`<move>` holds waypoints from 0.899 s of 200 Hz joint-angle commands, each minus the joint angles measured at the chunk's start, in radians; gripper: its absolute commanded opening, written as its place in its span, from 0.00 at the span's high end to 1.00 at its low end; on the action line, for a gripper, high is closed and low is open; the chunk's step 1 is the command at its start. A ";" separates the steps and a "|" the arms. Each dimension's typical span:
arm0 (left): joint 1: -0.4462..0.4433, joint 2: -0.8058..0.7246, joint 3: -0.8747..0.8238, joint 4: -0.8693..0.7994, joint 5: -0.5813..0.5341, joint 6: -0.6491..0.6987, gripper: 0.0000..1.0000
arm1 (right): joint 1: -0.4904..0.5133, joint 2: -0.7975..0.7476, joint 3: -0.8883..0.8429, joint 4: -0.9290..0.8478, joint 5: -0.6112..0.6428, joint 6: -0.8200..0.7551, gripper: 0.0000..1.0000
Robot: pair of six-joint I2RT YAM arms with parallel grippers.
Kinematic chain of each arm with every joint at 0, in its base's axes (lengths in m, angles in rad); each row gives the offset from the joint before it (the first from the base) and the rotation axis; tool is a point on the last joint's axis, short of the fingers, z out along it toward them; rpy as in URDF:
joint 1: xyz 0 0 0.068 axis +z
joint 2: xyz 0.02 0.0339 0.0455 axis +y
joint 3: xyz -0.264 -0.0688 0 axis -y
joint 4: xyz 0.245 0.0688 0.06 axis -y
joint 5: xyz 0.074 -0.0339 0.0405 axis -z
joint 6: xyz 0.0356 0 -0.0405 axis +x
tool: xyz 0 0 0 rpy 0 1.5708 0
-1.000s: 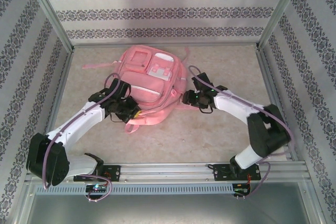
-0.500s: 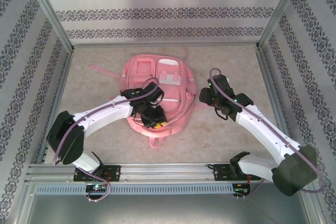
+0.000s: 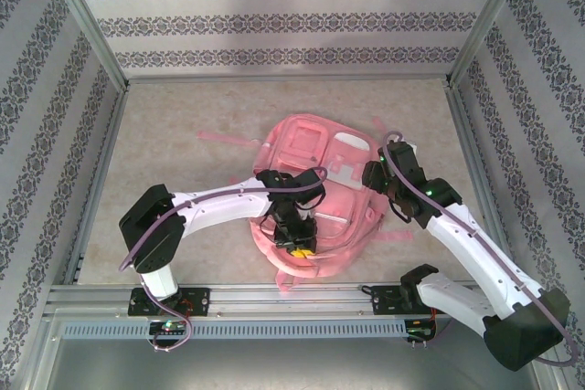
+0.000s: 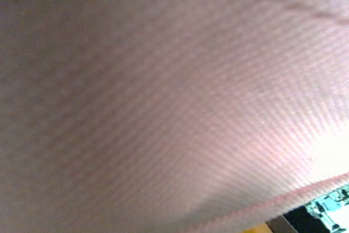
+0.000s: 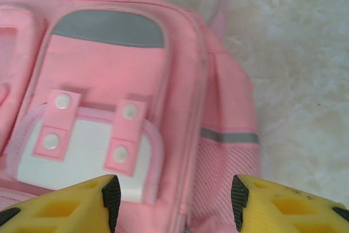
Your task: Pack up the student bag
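I will next slide the bag's near end (image 3: pixel 313 267) outward over the table with my left gripper and let it go, because that end is pinched in the gripper close to the aluminium bar.
The student bag (image 3: pixel 320 148) lies flat on the table at centre right, front pockets up, a big pink backpack. My left gripper (image 3: pixel 297 244) rests on its near end with the yellow tips together in the fabric, shut on it. Blurred pink bag cloth (image 4: pixel 163 107) covers the left wrist view. My right gripper (image 3: pixel 373 175) (image 5: pixel 173 203) is open over the bag's right edge. Its yellow fingers (image 5: pixel 109 200) straddle the seam between the pale clear-window pocket (image 5: pixel 82 156) and the mesh side pocket (image 5: pixel 229 173).
Loose pink straps trail on the beige table (image 3: pixel 183 134) at the bag's far left (image 3: pixel 224 139) and near right (image 3: pixel 398 235). Patterned walls (image 3: pixel 292 20) enclose the table on three sides. An aluminium rail (image 3: pixel 292 297) runs along the near edge.
The bag has slid right and toward me, turning, with my left gripper moving along on it. My right arm has swung so its gripper stays at the bag's right edge.
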 commanded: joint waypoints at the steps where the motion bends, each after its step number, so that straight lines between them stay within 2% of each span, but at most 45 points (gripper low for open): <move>1: -0.003 0.022 0.045 -0.045 0.010 0.078 0.86 | -0.014 -0.008 -0.024 0.003 -0.006 -0.013 0.42; 35: 0.059 0.031 0.042 0.022 -0.017 0.052 0.88 | -0.027 0.017 -0.039 0.012 -0.002 -0.019 0.42; 63: 0.115 0.037 0.019 0.069 -0.021 0.039 0.88 | -0.074 0.036 -0.072 0.016 -0.001 0.000 0.35; 77: 0.140 0.030 0.001 0.079 -0.031 0.038 0.83 | -0.081 0.041 -0.077 0.024 -0.014 -0.005 0.30; 90: 0.157 0.006 -0.010 0.075 -0.062 0.054 0.74 | -0.088 0.042 -0.071 0.036 -0.039 -0.017 0.28; 104: 0.173 -0.050 -0.021 0.071 -0.084 0.098 0.63 | -0.089 0.048 -0.044 0.035 -0.065 -0.048 0.20; 111: 0.175 -0.094 -0.036 0.107 -0.091 0.122 0.46 | -0.085 0.052 -0.017 0.029 -0.078 -0.075 0.13; 113: 0.175 -0.107 -0.038 0.115 -0.096 0.128 0.33 | -0.083 0.054 -0.008 0.026 -0.081 -0.084 0.09; 115: 0.176 -0.119 -0.040 0.123 -0.102 0.133 0.11 | -0.081 0.053 0.001 0.024 -0.084 -0.093 0.04; 116: 0.176 -0.126 -0.040 0.125 -0.107 0.136 0.05 | -0.079 0.053 0.007 0.021 -0.085 -0.099 0.03; 118: 0.177 -0.137 -0.040 0.128 -0.117 0.142 0.01 | -0.076 0.053 0.017 0.017 -0.087 -0.111 0.02; 151: 0.271 -0.295 -0.002 0.116 -0.226 0.262 0.01 | -0.051 0.010 0.140 0.029 -0.118 -0.220 0.02; 180: 0.382 -0.482 0.009 0.072 -0.575 0.367 0.01 | -0.051 -0.003 0.225 0.065 -0.038 -0.233 0.02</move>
